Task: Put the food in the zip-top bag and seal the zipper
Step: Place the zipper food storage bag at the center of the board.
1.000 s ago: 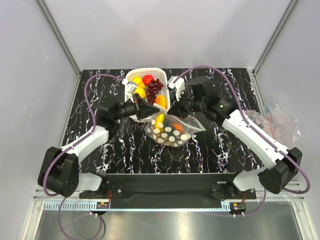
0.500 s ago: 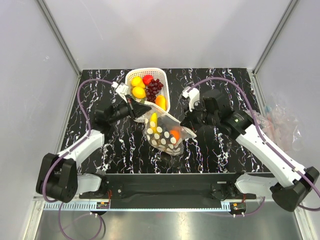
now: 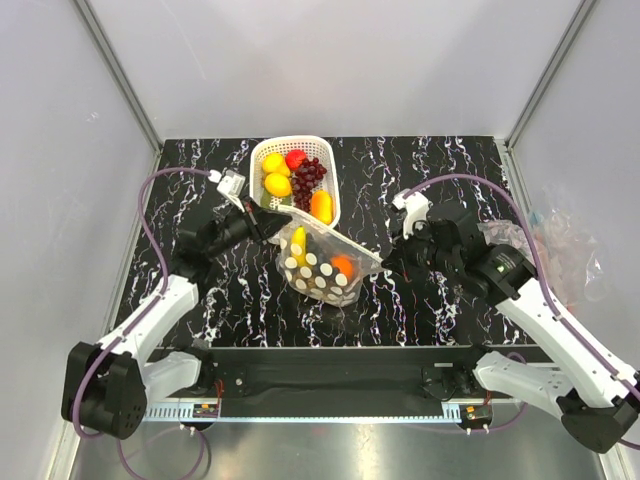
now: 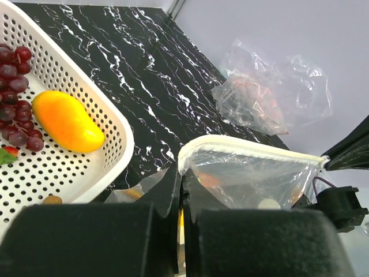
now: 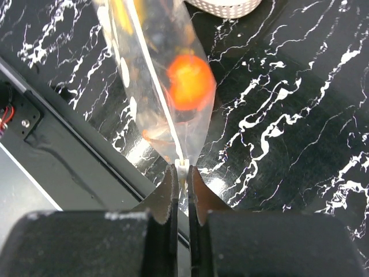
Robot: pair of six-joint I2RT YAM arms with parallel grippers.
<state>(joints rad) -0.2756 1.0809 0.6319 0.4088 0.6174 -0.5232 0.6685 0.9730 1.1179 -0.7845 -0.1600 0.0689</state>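
Observation:
The basket's near corner [image 3: 334, 222] [image 5: 232, 12] is outward of my right gripper, to the gripper's left in the top view. I will swing toward the corner, square the slanted zipper and release it.
The clear zip-top bag [image 3: 318, 270] with white dots hangs stretched between both grippers. It holds a yellow banana [image 3: 298, 243] and an orange [image 3: 343, 264]. My left gripper [image 3: 274, 218] is shut on the bag's left top corner [image 4: 183, 158]. My right gripper [image 3: 388, 262] is shut on the zipper's right end [image 5: 182, 164], with the orange [image 5: 189, 82] just beyond it. The white basket [image 3: 262, 150] behind the bag holds lemons [image 3: 278, 184], a strawberry [image 3: 296, 158], purple grapes [image 3: 309, 176] and an orange-yellow fruit [image 3: 321, 205], which also shows in the left wrist view [image 4: 68, 122].
A heap of crumpled clear bags [image 3: 560, 240] lies at the table's right edge, also in the left wrist view [image 4: 271, 95]. The black frame rail [image 5: 69, 156] runs along the near edge under the right gripper.
My right gripper has moved right and nearer along the bag's top to its end. My left gripper has drawn back to the left. The bag is now stretched out and sits lower left.

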